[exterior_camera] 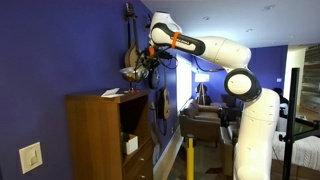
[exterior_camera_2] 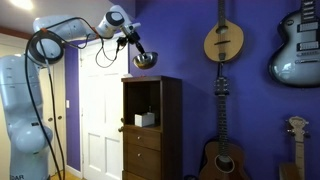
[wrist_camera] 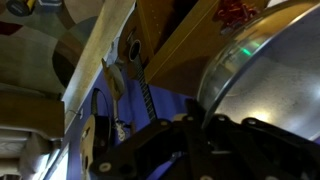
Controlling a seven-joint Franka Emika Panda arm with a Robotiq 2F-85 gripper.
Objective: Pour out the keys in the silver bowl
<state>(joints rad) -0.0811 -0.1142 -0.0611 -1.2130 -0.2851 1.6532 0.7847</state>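
Observation:
My gripper holds the silver bowl by its rim in midair, so it will move down and outward, set the bowl on the wooden cabinet top (exterior_camera: 118,93) and let go of the bowl's rim.
The silver bowl (exterior_camera_2: 145,60) hangs in the air above the top of a wooden cabinet (exterior_camera_2: 152,130), held by its rim. It also shows in an exterior view (exterior_camera: 130,73) and fills the right side of the wrist view (wrist_camera: 265,70). My gripper (exterior_camera_2: 138,48) is shut on the bowl's rim; its dark jaws show low in the wrist view (wrist_camera: 190,140). The keys are not clearly visible. A small reddish thing (wrist_camera: 235,12) lies on the wood at the top edge of the wrist view; I cannot tell what it is.
A flat pale item (exterior_camera: 110,92) lies on the cabinet top (exterior_camera: 100,100). A white box (exterior_camera_2: 145,119) sits in the cabinet's open shelf. Guitars (exterior_camera_2: 224,40) hang on the purple wall. A white door (exterior_camera_2: 100,120) stands behind the arm.

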